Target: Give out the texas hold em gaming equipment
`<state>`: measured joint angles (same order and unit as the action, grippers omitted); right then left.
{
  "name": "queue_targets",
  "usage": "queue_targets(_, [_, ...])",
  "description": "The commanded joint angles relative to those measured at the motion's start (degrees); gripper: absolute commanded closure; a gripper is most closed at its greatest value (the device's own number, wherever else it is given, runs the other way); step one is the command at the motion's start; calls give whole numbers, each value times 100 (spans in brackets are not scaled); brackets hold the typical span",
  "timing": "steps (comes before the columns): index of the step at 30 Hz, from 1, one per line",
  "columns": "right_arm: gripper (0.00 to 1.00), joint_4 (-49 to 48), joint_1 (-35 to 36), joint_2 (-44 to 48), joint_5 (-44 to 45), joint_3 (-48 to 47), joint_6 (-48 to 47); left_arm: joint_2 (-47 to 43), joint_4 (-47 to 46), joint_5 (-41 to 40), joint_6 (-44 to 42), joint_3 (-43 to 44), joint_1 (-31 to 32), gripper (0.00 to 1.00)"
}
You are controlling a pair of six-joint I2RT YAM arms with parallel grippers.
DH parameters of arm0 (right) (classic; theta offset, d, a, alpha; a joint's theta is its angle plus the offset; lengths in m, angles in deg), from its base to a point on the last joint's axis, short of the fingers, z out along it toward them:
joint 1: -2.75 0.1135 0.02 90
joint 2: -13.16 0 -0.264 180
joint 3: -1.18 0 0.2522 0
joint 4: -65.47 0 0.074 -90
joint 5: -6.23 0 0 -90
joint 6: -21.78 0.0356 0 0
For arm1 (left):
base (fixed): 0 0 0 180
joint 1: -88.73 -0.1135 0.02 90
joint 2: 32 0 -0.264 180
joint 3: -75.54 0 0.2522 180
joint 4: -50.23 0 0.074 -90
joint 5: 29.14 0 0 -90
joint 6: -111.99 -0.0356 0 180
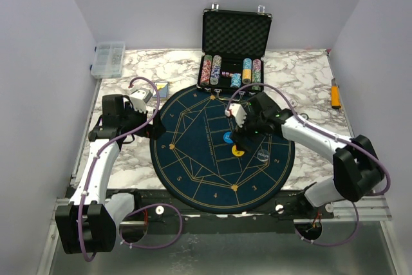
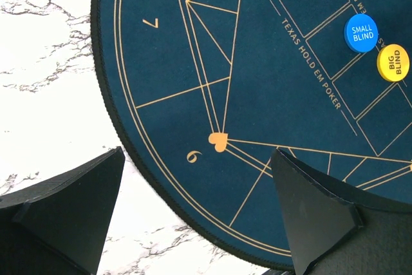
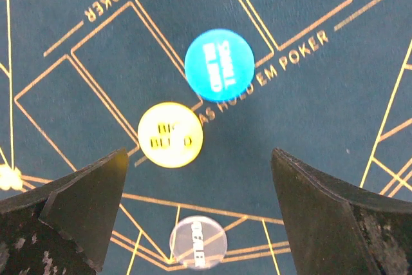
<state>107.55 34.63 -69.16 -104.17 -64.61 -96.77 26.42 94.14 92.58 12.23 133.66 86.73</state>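
The right gripper shifts left in the top view next and lowers its open fingers around the blue disc (image 3: 219, 64), since that disc lies below it and that way.
Three discs lie on the round dark-blue mat (image 1: 193, 165): a blue "small blind" disc (image 3: 219, 64), a yellow "big blind" disc (image 3: 170, 134) and a clear "dealer" disc (image 3: 197, 242). My right gripper (image 3: 197, 156) hovers open over them with nothing between its fingers; the dealer disc lies below the gap and the yellow disc is near the left finger. From above, that gripper (image 1: 240, 134) sits over the mat's middle. My left gripper (image 2: 198, 151) is open and empty above the mat's left rim, by the number 6. The blue disc (image 2: 360, 33) and the yellow disc (image 2: 393, 62) show far off at its upper right.
An open black case (image 1: 235, 33) with rows of stacked chips (image 1: 228, 71) stands behind the mat. A small card box (image 1: 161, 88) lies at the mat's upper left. A clear compartment box (image 1: 108, 59) sits back left, and an orange tool (image 1: 335, 93) lies far right.
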Motion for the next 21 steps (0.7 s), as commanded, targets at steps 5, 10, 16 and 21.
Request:
queue_targets(5, [5,-846,463,-960,471,-534,535,-50,74,23,-79,164,27,2])
queue_targets(10, [7,-1091,539,-1341,626,-615,567,-23,78,-22,-77,170,24,2])
queue_targets(16, [11,-1257,545,-1728,789,-745,592,-51,79,-22,-61,171,24,2])
queue_targets(21, [23,-1157,567,-1942,749,-816,543,-83,75,-37,-61,174,24,2])
